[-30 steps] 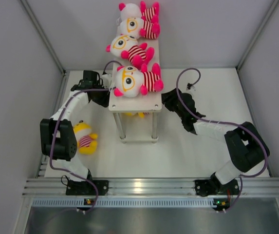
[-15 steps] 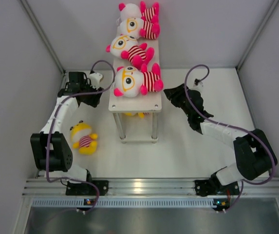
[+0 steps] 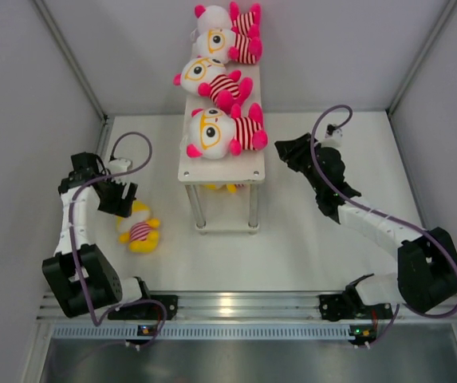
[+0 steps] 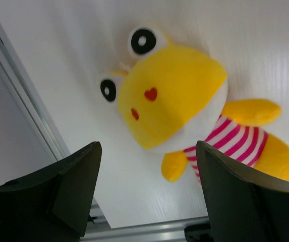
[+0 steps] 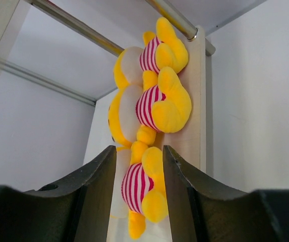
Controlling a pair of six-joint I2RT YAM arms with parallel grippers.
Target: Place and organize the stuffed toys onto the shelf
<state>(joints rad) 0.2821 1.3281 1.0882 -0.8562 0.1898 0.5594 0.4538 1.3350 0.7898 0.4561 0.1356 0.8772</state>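
I need to move my left gripper toward the shelf next and down onto the yellow toy's head. The head is below my open fingers and on the shelf point(image 3: 222, 169) side of them.
Several white-headed stuffed toys point(image 3: 220, 132) in pink-striped shirts lie in a row on the top board of the white shelf point(image 3: 222, 169). Three yellow toys point(image 5: 157, 103) lie on its lower tier point(image 5: 197, 131); one peeks out under the top board in the top view point(image 3: 222, 188). One more yellow toy point(image 3: 138, 227) lies on the table left of the shelf, also seen in the left wrist view point(image 4: 174, 101). My left gripper point(image 3: 123, 201) hovers open just above it, jaws wide point(image 4: 149, 196). My right gripper point(image 3: 286, 152) is open and empty to the right of the shelf, facing the lower tier point(image 5: 140, 201).
Grey walls enclose the white table on three sides, and the left wall point(image 3: 21, 159) is close to my left arm. The shelf's thin metal legs point(image 3: 198, 209) stand near the loose yellow toy. An aluminium rail point(image 3: 244, 303) runs along the near edge.
My left arm has swung from the shelf's left side back toward the near left, ending over the loose yellow toy. My right gripper has drawn back to the right, away from the shelf.
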